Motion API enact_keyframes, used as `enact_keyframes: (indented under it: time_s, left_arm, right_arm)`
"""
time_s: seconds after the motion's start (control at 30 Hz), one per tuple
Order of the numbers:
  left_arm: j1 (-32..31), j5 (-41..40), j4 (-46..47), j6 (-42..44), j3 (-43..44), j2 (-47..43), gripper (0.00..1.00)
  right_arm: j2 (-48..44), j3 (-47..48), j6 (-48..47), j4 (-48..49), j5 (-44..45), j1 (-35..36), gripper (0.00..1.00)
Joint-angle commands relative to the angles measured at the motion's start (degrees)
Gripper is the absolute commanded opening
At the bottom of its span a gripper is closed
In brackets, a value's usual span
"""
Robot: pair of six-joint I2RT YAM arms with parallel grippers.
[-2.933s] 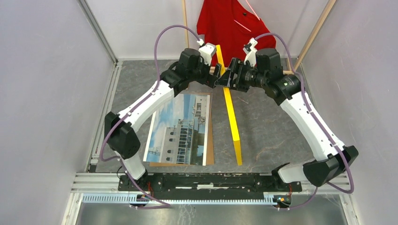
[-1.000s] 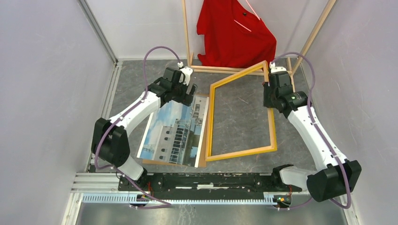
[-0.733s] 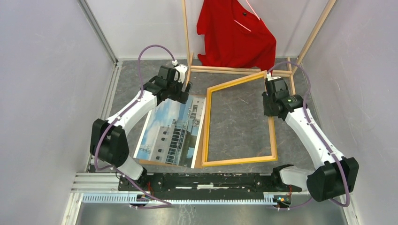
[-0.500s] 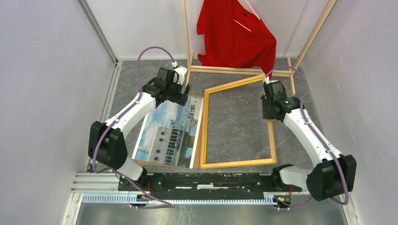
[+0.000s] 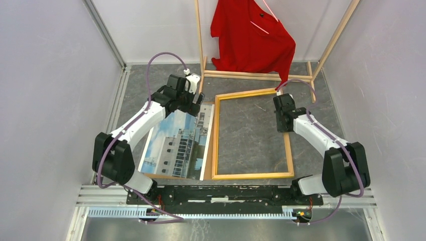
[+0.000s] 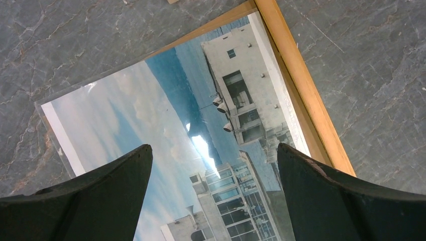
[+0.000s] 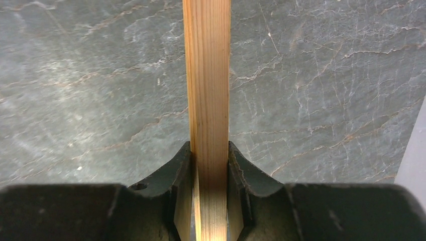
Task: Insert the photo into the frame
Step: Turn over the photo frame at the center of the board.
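The frame's gripped bar (image 5: 287, 141) comes down with my right gripper onto the bare tabletop below for release next, since the frame lines up beside the photo (image 5: 178, 143).
The photo (image 5: 178, 143), a print of a white building against blue sky, lies face up at the left of the table on a brown backing board (image 5: 207, 155). The frame (image 5: 251, 175) lies flat beside it, wood back up, its left rail along the photo's right edge. My left gripper (image 5: 195, 104) hovers open over the photo's far end; in the left wrist view its fingers (image 6: 100, 193) straddle the photo (image 6: 166, 115), holding nothing. My right gripper (image 5: 282, 114) is shut on the frame's right rail (image 7: 207, 75), fingers (image 7: 182, 163) pressed on both sides.
A wooden clothes rack (image 5: 251, 75) with a red shirt (image 5: 248, 35) stands at the back, just beyond the frame's far rail. Grey walls close in left and right. A metal rail (image 5: 226, 193) with the arm bases runs along the near edge.
The right gripper has brought the frame from tilted down to flat on the table and shifted it left against the photo. The left gripper stayed open, moving left and down over the photo.
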Motion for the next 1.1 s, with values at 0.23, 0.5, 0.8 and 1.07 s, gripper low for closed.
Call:
enact_keyframes:
  time_s: [0.23, 0.5, 0.8, 1.07]
  left_arm:
    - [0.45, 1.17, 0.24, 3.08, -0.7, -2.41, 1.0]
    - [0.51, 1.48, 0.22, 2.79, -1.07, -3.17, 1.0]
    - [2.26, 3.36, -1.86, 3.99, -0.92, -4.58, 1.0]
    - [7.74, 4.35, -4.59, 6.51, -0.97, -5.77, 1.0]
  right_arm:
    - [5.39, -4.88, -7.17, 13.47, 13.03, -0.05, 0.01]
    - [11.41, -1.9, -5.23, 13.56, 17.14, -0.79, 0.21]
    - [10.94, -1.43, -6.28, 16.07, 13.19, -1.1, 0.54]
    - [4.44, 0.37, -6.38, 13.36, 11.42, -0.44, 0.68]
